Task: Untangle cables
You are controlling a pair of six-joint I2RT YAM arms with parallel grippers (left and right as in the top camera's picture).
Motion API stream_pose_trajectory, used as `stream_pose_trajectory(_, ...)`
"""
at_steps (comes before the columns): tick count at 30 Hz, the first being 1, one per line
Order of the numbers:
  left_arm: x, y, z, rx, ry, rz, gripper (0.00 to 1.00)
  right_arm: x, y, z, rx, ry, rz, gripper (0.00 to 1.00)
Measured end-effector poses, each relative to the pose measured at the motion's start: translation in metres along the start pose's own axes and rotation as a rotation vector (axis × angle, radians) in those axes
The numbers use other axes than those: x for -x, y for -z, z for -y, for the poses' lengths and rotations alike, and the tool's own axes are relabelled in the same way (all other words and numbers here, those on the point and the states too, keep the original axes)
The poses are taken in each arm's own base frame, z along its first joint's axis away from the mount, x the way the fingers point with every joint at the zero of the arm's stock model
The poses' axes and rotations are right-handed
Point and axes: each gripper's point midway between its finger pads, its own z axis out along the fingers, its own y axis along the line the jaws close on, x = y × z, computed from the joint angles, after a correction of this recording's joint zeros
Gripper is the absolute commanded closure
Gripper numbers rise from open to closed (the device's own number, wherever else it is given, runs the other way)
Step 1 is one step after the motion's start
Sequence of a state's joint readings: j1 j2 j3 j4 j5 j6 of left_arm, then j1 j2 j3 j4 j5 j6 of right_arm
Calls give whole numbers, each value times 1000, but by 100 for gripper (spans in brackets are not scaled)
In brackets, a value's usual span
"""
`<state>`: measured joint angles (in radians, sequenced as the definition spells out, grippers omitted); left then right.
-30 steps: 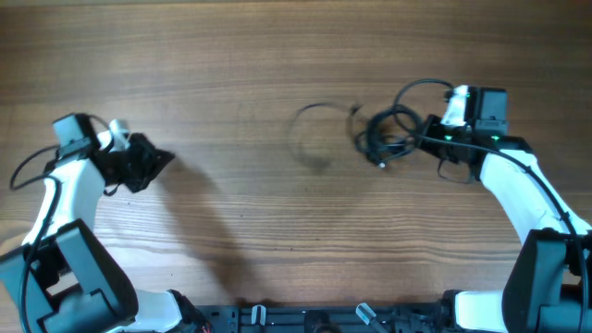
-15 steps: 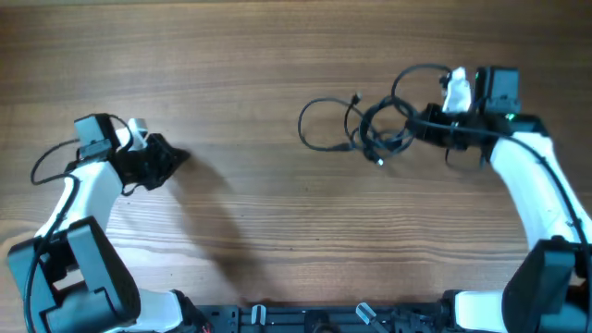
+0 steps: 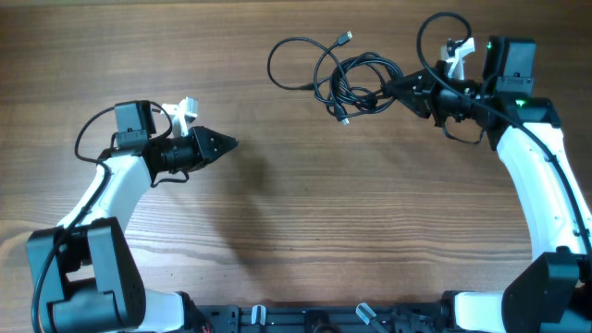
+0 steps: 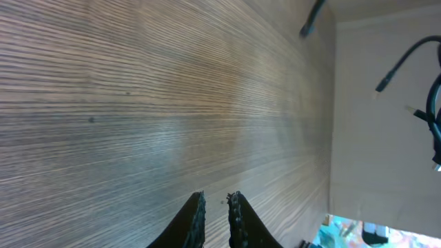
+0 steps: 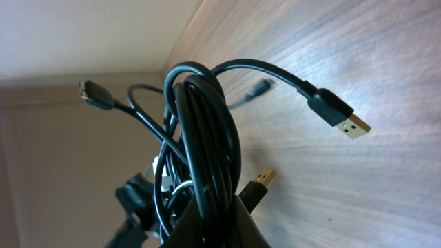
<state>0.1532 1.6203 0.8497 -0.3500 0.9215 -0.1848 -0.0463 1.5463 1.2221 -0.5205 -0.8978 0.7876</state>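
Note:
Next, my right gripper needs to move back toward my base and down to release the bundle on the bare tabletop, since that open wood lies below the gripper.
The cables (image 3: 347, 79) are a knotted black bundle at the back of the table, with one loose loop (image 3: 291, 65) trailing left. My right gripper (image 3: 400, 88) is shut on the bundle's right side and holds it lifted. In the right wrist view the coiled cables (image 5: 203, 151) hang between the jaws, with gold USB plugs (image 5: 348, 124) sticking out. My left gripper (image 3: 227, 144) is slightly open and empty, pointing right, well left of the bundle. The left wrist view shows its jaws (image 4: 215, 207) nearly touching over bare wood.
The wooden table (image 3: 305, 222) spans the view. Thick black cables fixed to the arms loop near the right wrist (image 3: 435, 28) and the left wrist (image 3: 92, 139). The arm bases stand at the front edge.
My right gripper has carried the bundle up and toward the back left, with the loose loop trailing. My left gripper has swung right toward the centre.

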Motion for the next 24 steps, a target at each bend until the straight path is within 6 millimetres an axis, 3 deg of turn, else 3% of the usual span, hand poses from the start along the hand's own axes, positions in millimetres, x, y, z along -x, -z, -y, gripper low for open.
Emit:
stream_pose_trajectory(4,-2,0,10,-58,-3,-13,83,-10,-1,0,6,-91,-43,96)
stream_pose_trajectory(7,-5,3,29,-169,-13,-36,81,-19,-6,-10,38,-146,-86,96)
stream_pose_trajectory(11,-12,12,62,-367,-29,-80,81,-41,-28,-37,79,-163,-154,96)
stream_pose_trajectory(18,-17,21,81,-486,-35,-110,75,-85,-62,-47,-4,-296,-216,96)
stream_pose_trajectory(24,-9,33,102,-598,53,-164,73,-84,-69,-46,-43,-430,-171,94)
